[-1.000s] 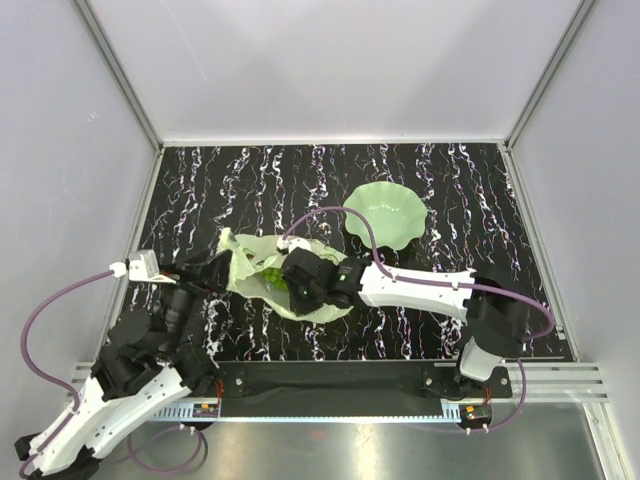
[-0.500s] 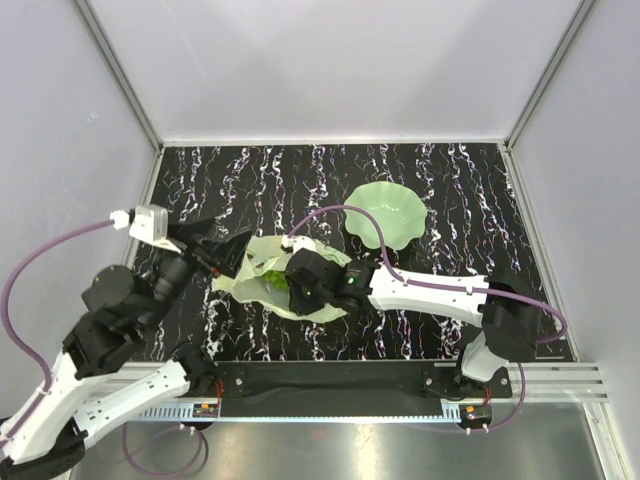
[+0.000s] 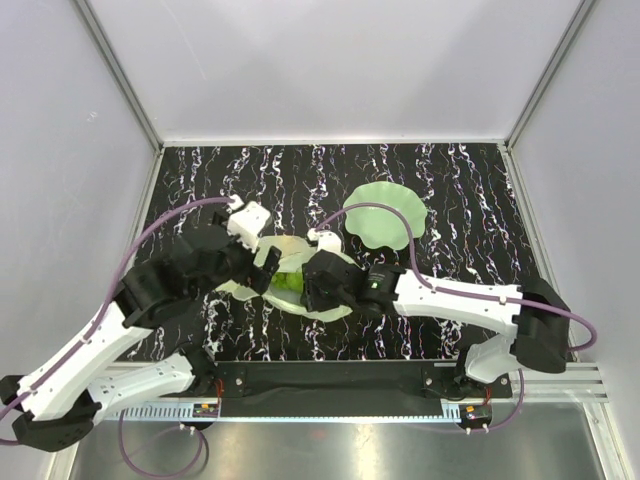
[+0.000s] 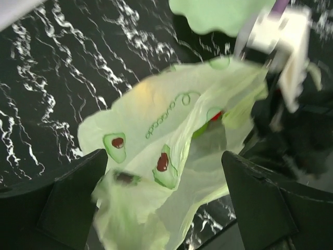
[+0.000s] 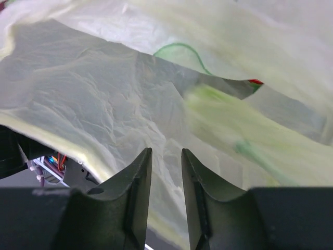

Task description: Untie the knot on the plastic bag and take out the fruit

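The bag's rim fold runs beside the opening between my left gripper's open fingers, and I will move that gripper down and toward my right gripper onto it.
The plastic bag (image 3: 332, 308) lies crumpled at the table's middle, between my two grippers. In the left wrist view the plastic bag (image 4: 156, 112) shows printed green and red marks. A green fruit (image 3: 288, 284) shows through its opening, and the left wrist view shows a green fruit (image 4: 200, 130) with a red piece (image 4: 216, 115) inside. I cannot make out the knot. My left gripper (image 3: 264, 274) is wide open and empty, its jaws either side of the bag's left part (image 4: 165, 156). My right gripper (image 3: 312, 292) is almost shut, with bag film (image 5: 104, 104) in the narrow gap (image 5: 165, 151).
The green wavy-edged dish (image 3: 388, 214) stands behind and right of the bag, with the right arm's purple cable arching over it. The dish's edge shows at the top of the left wrist view (image 4: 218, 13). Grey walls close the table's back and sides.
My left arm has swung from the far left in over the bag's left side, jaws open. The right gripper and the bag have shifted slightly right.
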Robot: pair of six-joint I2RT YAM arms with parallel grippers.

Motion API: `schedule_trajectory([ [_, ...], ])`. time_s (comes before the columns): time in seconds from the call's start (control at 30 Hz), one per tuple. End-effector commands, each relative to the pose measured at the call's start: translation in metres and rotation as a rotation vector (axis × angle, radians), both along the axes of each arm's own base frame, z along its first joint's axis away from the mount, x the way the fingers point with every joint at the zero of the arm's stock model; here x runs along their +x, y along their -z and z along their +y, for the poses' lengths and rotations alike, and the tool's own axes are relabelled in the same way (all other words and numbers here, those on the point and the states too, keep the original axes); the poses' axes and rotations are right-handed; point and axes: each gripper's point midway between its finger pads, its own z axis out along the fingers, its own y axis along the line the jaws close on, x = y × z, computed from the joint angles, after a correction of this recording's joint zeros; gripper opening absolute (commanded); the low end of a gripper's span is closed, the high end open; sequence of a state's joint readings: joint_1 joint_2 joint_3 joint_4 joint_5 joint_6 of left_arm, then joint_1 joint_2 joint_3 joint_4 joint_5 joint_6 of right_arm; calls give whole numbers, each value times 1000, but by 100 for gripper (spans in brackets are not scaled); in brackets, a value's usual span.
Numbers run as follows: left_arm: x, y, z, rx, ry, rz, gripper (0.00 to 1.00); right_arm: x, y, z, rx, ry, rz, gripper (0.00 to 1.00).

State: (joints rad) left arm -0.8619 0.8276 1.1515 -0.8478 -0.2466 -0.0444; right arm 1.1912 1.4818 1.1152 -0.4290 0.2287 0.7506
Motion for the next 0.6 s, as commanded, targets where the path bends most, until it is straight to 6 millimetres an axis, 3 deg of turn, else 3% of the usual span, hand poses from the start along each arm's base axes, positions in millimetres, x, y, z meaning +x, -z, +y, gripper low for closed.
schedule_trajectory([
  [0.0, -8, 10, -7, 46, 106, 14, 99, 8, -18, -9, 48, 80, -37, 37],
  [0.13, 1, 42, -15, 132, 113, 65, 99, 4, -17, -7, 45, 56, -29, 38],
  [0.33, 6, 65, -41, 117, 179, 108, 99, 5, -17, -7, 58, 56, -33, 38],
  [0.43, 10, 83, -42, 159, 168, 140, 99, 5, -20, -9, 63, 57, -39, 38],
  [0.57, 7, 92, -46, 157, 198, 158, 99, 4, -22, -13, 69, 59, -45, 38],
])
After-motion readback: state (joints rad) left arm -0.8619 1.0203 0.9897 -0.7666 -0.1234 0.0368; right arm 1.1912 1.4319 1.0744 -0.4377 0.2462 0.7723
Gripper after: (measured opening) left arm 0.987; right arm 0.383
